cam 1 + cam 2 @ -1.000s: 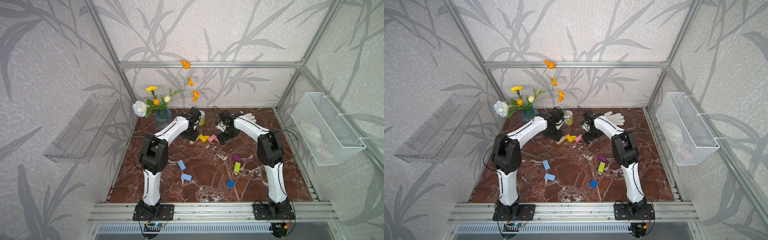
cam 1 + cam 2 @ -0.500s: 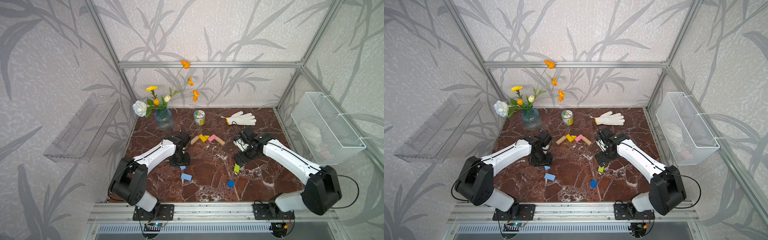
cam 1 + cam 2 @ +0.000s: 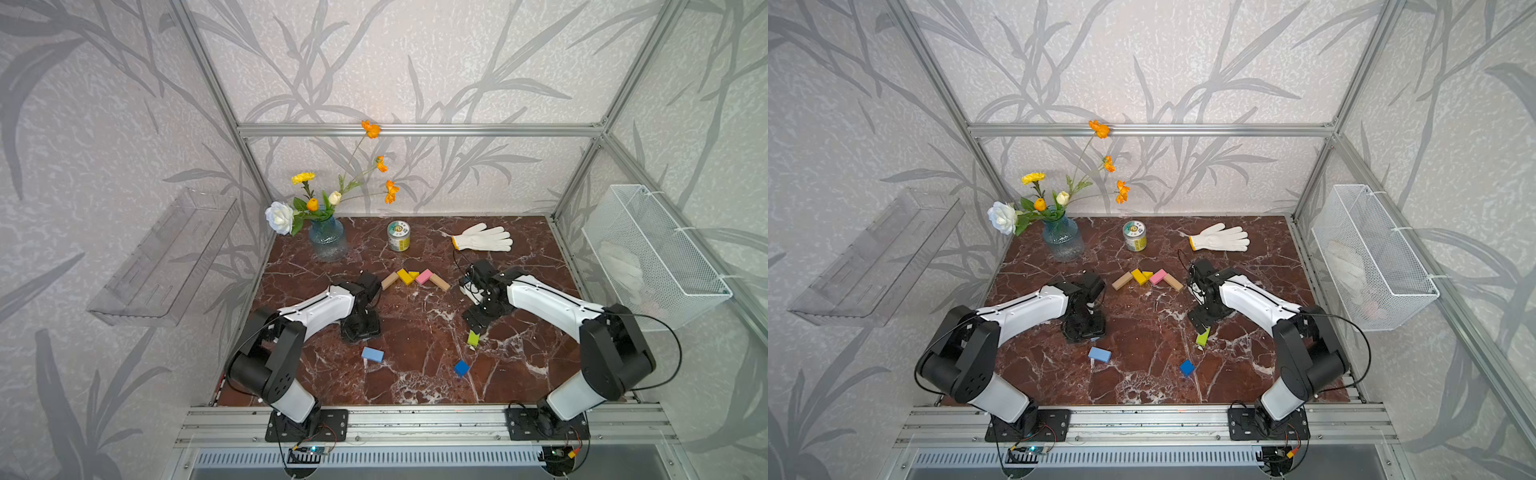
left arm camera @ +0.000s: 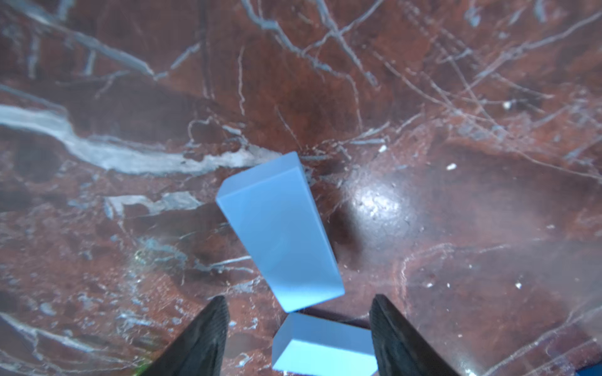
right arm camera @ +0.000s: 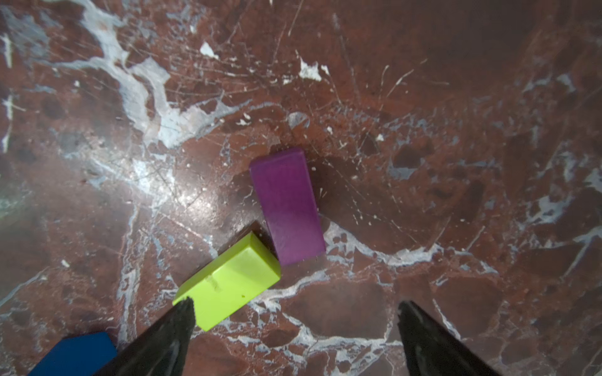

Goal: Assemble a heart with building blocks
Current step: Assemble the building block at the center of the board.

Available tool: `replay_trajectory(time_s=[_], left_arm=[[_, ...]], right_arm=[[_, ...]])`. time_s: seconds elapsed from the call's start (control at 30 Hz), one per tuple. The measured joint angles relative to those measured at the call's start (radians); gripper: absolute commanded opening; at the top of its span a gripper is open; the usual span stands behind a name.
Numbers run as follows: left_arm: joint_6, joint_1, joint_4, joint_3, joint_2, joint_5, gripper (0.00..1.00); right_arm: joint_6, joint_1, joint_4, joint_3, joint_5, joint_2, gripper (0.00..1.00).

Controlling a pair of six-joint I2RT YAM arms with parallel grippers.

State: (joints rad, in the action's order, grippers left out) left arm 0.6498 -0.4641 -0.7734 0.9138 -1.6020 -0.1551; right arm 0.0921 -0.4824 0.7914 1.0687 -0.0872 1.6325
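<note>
The farther light blue block (image 4: 283, 235) lies mostly outward past my left gripper's fingertips, so next the gripper will move its fingers outward and close on the long sides of the block.
A row of building blocks, tan (image 3: 390, 280), two yellow (image 3: 405, 276), pink (image 3: 424, 276) and tan (image 3: 439, 281), lies at mid-table as a partial heart. My left gripper (image 3: 360, 328) points down, open, over a light blue block (image 4: 280, 231). A second light blue block (image 4: 322, 345) lies between its fingers, with a gap on one side. My right gripper (image 5: 296, 306) is open with bare table between its fingers, just short of the purple block (image 5: 286, 208). One fingertip overlaps the lime green block (image 5: 228, 281). The dark blue block (image 3: 461, 368) lies nearer the front.
At the back stand a blue glass vase of flowers (image 3: 328, 241), a round tin (image 3: 398, 236) and a white glove (image 3: 484, 239). A wire basket (image 3: 652, 257) hangs on the right wall and a clear shelf (image 3: 166, 257) on the left.
Both arms drew back from the row of blocks at the back. The left now hangs over the light blue blocks, the right over the purple and lime ones.
</note>
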Motion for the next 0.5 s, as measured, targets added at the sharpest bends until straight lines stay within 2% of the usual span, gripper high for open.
replay_trajectory(time_s=[0.17, 0.5], left_arm=[[0.006, 0.0, 0.006, 0.004, -0.032, 0.008, 0.69], [0.005, 0.013, 0.007, 0.027, -0.058, 0.025, 0.67]], right_arm=[[0.006, 0.004, -0.035, 0.062, -0.01, 0.111, 1.0], [0.001, 0.022, -0.047, 0.062, -0.006, 0.168, 0.95]])
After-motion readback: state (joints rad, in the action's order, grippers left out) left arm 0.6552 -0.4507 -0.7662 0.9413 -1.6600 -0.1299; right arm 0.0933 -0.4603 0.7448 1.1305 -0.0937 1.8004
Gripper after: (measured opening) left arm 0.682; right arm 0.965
